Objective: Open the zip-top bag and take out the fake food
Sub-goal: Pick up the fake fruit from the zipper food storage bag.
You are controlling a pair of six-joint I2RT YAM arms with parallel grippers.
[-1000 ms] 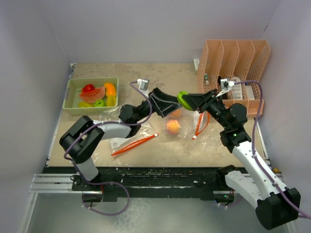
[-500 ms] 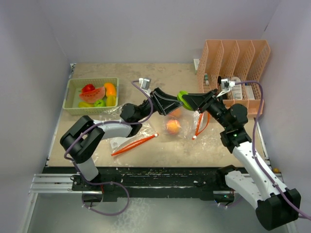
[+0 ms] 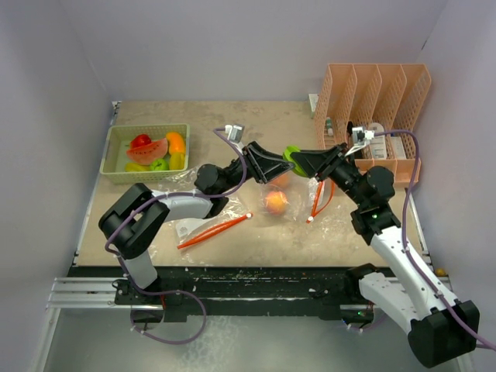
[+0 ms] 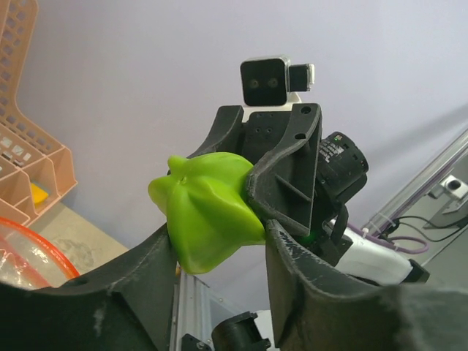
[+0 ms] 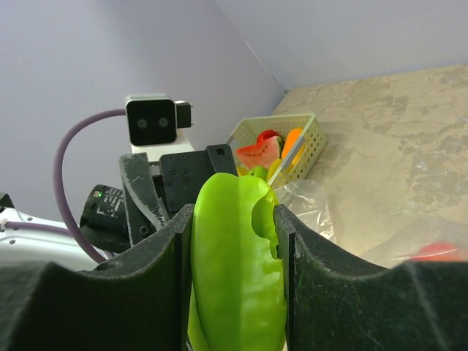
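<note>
I'll carry the star fruit (image 3: 291, 157) left in the top view with my left gripper, turning down to release it over the basket's near corner (image 3: 170, 163), since toy foods lie there.
A green toy star fruit, one piece of the fake food, hangs in the air above the zip-top bag (image 3: 335, 214). My right gripper (image 3: 299, 160) is shut on it, its fingers pressing both sides of the star fruit. My left gripper (image 3: 284, 166) meets it from the other side, and its fingers (image 4: 164, 241) touch the star fruit on both flanks. The clear bag lies flat with its orange zip strip (image 3: 318, 198) showing. A peach-coloured fruit (image 3: 276, 201) sits in the plastic, and another orange piece (image 3: 283, 180) lies half hidden under the left gripper.
A green basket (image 3: 146, 127) at the back left holds a watermelon slice and several other toy foods. A peach file rack (image 3: 372, 85) with white bottles stands at the back right. A loose orange strip (image 3: 213, 230) lies near the front.
My left gripper has moved slightly right and its jaws have narrowed from wide open onto the green star fruit. The right arm has stayed still with the star fruit.
</note>
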